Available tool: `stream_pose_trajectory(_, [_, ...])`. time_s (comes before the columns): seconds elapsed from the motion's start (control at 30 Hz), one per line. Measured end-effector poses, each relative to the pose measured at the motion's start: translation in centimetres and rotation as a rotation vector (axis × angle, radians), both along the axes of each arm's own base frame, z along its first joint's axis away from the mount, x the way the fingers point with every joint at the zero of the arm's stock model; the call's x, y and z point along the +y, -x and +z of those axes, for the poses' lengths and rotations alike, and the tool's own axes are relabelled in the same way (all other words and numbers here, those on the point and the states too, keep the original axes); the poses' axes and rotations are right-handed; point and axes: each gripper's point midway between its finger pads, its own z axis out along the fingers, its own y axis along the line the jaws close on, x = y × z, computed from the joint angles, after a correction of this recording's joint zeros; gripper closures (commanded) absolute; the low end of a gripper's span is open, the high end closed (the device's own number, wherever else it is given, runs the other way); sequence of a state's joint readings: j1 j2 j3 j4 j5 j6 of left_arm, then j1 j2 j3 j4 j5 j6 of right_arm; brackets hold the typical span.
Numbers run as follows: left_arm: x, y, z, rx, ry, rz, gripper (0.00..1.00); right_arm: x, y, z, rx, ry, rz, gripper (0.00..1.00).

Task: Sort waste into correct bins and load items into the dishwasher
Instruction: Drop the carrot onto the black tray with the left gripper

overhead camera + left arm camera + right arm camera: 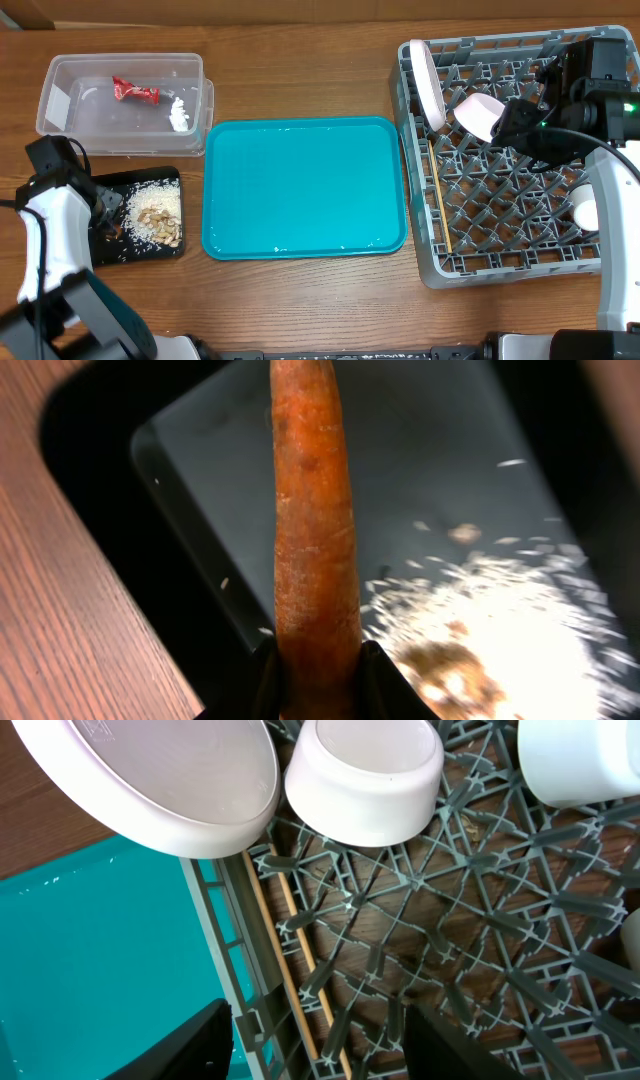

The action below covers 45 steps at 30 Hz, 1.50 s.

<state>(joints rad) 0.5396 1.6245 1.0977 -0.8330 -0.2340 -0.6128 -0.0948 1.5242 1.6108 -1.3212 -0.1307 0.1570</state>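
Note:
My left gripper moves down toward the black tray's bare part (232, 500) below it next and releases the small orange carrot (315, 540), since that tray already holds scraps.
My left gripper (103, 212) is shut on the small orange carrot (315, 540) and holds it over the left part of the black tray (190, 470), which also shows in the overhead view (138, 252). Beige nut-shell scraps (160, 220) and white crumbs lie in that tray. The red wrapper (135, 91) and the tissue wad (180, 115) lie in the clear tub (60, 75). My right gripper (320, 1050) is open and empty above the grey dish rack (500, 200). The rack holds the upright white plate (430, 85), the pale-pink bowl (480, 113) and two chopsticks (300, 950).
The teal tray (305, 185) lies between the bins and the rack. A white cup or bowl (584, 210) sits at the rack's right side, and another white dish (580, 760) shows in the right wrist view. The right arm hides part of the rack.

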Motion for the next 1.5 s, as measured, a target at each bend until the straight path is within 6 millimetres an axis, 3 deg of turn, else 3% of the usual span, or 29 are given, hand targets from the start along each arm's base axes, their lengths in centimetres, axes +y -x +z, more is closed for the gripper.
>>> stream_pose_trajectory(0.23, [-0.1, 0.9, -4.8, 0.136, 0.065, -0.026, 0.93, 0.0, 0.4, -0.1, 0.016, -0.001, 0.0, 0.43])
stream_pose_trajectory(0.4, [-0.1, 1.1, -5.5, 0.159, 0.077, -0.042, 0.56, 0.0, 0.4, -0.2, 0.018, -0.002, 0.0, 0.42])
stream_pose_trajectory(0.5, [-0.4, 1.5, -5.5, 0.182, 0.089, -0.06, 0.5, 0.0, 0.4, -0.2, 0.017, -0.002, 0.0, 0.41])
stream_pose_trajectory(0.53, [-0.6, 1.8, -5.4, 0.196, 0.1, -0.065, 0.48, 0.0, 0.3, -0.1, 0.014, -0.002, 0.0, 0.36])
stream_pose_trajectory(0.6, [-1.0, 1.7, -4.1, 0.213, 0.137, -0.076, 0.44, 0.0, -0.1, 0.1, -0.006, 0.0, 0.0, 0.33])
stream_pose_trajectory(0.77, [-0.1, -5.5, 3.5, -0.003, 0.101, -0.162, 0.34, 0.4, -2.6, 1.4, -0.124, -0.022, 0.019, 0.25])
stream_pose_trajectory(0.83, [-1.9, -8.7, 7.1, -0.097, 0.069, -0.291, 0.26, 1.7, -4.2, 2.5, -0.209, -0.059, 0.085, 0.19])
stream_pose_trajectory(0.9, [-5.4, -11.0, 9.9, -0.153, 0.062, -0.452, 0.17, 3.6, -4.7, 2.9, -0.235, -0.093, 0.155, 0.13])
stream_pose_trajectory(0.93, [-8.5, -11.9, 11.1, -0.166, 0.076, -0.565, 0.08, 5.5, -4.7, 2.7, -0.233, -0.115, 0.219, 0.09])
stream_pose_trajectory(0.97, [-12.0, -12.2, 11.7, -0.161, 0.102, -0.691, 0.04, 7.3, -4.4, 2.1, -0.211, -0.131, 0.28, 0.0])
stream_pose_trajectory(1.0, [-15.0, -11.8, 11.7, -0.128, 0.138, -0.78, 0.0, 8.4, -3.9, 1.4, -0.182, -0.134, 0.32, 0.0])
stream_pose_trajectory(1.07, [-19.9, -8.9, 10.8, 0.0, 0.224, -0.925, 0.0, 10.4, -2.3, -1.0, -0.064, -0.139, 0.39, 0.0])
stream_pose_trajectory(1.1, [-20.7, -8.3, 10.7, 0.024, 0.24, -0.948, 0.0, 10.3, -1.9, -1.5, -0.033, -0.141, 0.392, 0.0])
stream_pose_trajectory(1.2, [-22.4, -2.7, 10.5, 0.226, 0.367, -0.954, 0.0, 9.1, -0.2, -2.8, 0.077, -0.146, 0.359, 0.0])
stream_pose_trajectory(1.27, [-22.4, -1.4, 10.6, 0.275, 0.393, -0.94, 0.0, 8.7, 0.5, -3.0, 0.112, -0.146, 0.345, 0.0])
stream_pose_trajectory(1.37, [-22.5, -0.9, 10.5, 0.284, 0.397, -0.945, 0.0, 8.1, 1.4, -3.4, 0.146, -0.128, 0.332, 0.0])
stream_pose_trajectory(1.43, [-23.0, -1.1, 10.3, 0.208, 0.352, -0.991, 0.0, 7.7, 1.7, -3.8, 0.104, -0.103, 0.322, 0.0])
stream_pose_trajectory(1.5, [-23.7, -0.7, 11.5, 0.073, 0.272, -1.046, 0.0, 7.3, 2.3, -3.4, 0.01, -0.081, 0.306, 0.0])
